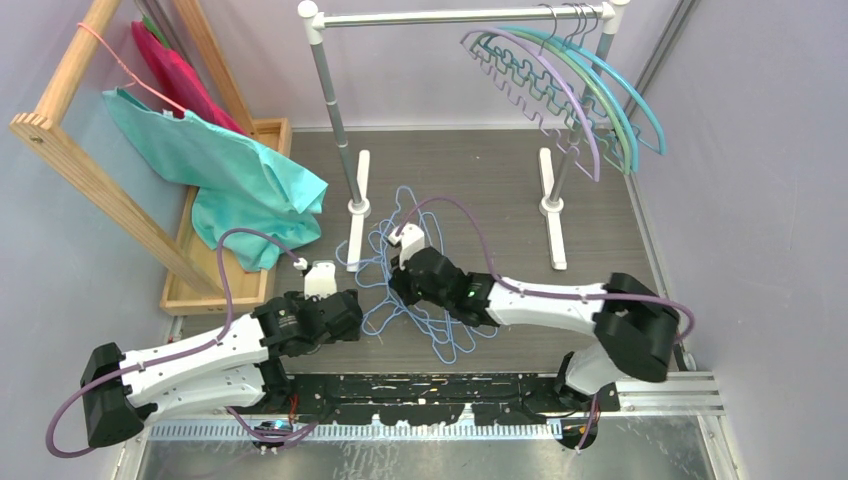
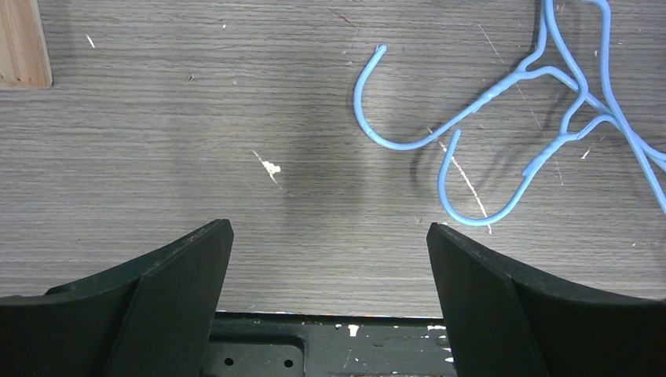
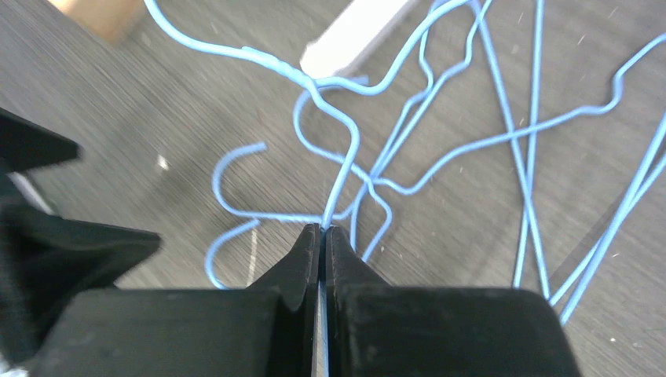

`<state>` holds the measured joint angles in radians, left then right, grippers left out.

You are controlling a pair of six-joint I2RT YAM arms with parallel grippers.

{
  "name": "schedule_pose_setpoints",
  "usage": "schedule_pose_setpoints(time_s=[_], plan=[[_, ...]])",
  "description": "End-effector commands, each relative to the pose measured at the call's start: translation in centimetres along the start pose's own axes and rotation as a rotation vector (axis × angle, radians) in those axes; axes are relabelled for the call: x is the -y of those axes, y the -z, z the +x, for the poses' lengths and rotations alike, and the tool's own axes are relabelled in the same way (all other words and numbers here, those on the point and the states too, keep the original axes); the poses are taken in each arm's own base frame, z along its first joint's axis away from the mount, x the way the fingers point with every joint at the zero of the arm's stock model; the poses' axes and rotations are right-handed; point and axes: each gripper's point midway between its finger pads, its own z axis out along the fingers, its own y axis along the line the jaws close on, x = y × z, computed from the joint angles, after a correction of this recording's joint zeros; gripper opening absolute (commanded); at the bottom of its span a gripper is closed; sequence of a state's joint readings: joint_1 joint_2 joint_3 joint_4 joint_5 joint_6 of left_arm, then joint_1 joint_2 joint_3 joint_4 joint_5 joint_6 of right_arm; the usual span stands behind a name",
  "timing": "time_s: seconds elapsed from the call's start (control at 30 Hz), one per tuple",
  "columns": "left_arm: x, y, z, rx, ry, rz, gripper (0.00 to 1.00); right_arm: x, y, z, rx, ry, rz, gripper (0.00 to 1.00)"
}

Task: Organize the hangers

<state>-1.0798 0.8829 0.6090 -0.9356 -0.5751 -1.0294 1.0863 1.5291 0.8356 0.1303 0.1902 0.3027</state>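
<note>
My right gripper lifts the light-blue hanger outward next, then hooks the hanger over the bar's empty end.
A tangle of light-blue wire hangers [image 1: 415, 300] lies on the table between the two arms. My right gripper [image 3: 323, 229] is shut on the wire of one light-blue hanger [image 3: 345, 157], which runs between its closed fingers; in the top view this gripper [image 1: 402, 288] sits over the pile. The left gripper [image 2: 330, 236] stands open just above bare table, with two hanger hooks [image 2: 393, 141] ahead to its right and nothing between its fingers [image 2: 188, 267]. Several arched teal, green and purple hangers [image 1: 570, 85] hang at the right end of the rail.
A white rack [image 1: 330, 110] stands at the back; its foot [image 3: 353, 39] is near the pile. On the left are a wooden frame [image 1: 80, 170], a teal garment [image 1: 230, 170] on a pink hanger [image 1: 110, 50], and a wooden tray [image 1: 215, 290].
</note>
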Motion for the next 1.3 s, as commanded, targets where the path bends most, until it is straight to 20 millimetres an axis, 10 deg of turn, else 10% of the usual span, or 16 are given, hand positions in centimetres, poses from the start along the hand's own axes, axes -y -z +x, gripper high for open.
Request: schedule_pose_setpoints(time_s=[0.0, 0.33, 0.63, 0.97, 1.27], plan=[[-0.1, 0.2, -0.9, 0.036, 0.026, 0.002, 0.98, -0.5, 3.8, -8.6, 0.271, -0.116, 0.003, 0.01], [0.0, 0.6, -1.2, 0.041, 0.029, 0.007, 0.98, 3.1, 9.8, -23.9, 0.651, -0.355, -0.117, 0.01], [-0.2, 0.3, -1.3, 0.045, 0.007, -0.019, 0.98, -2.7, 13.6, -35.7, 0.791, -0.32, -0.515, 0.01], [-0.1, 0.1, -1.3, 0.05, -0.005, -0.02, 0.98, -4.1, 14.5, -39.9, 0.882, -0.34, -0.622, 0.01], [-0.2, 0.3, -1.4, 0.056, 0.005, -0.01, 0.98, -2.4, 10.9, -42.6, 0.946, -0.43, -0.578, 0.01]])
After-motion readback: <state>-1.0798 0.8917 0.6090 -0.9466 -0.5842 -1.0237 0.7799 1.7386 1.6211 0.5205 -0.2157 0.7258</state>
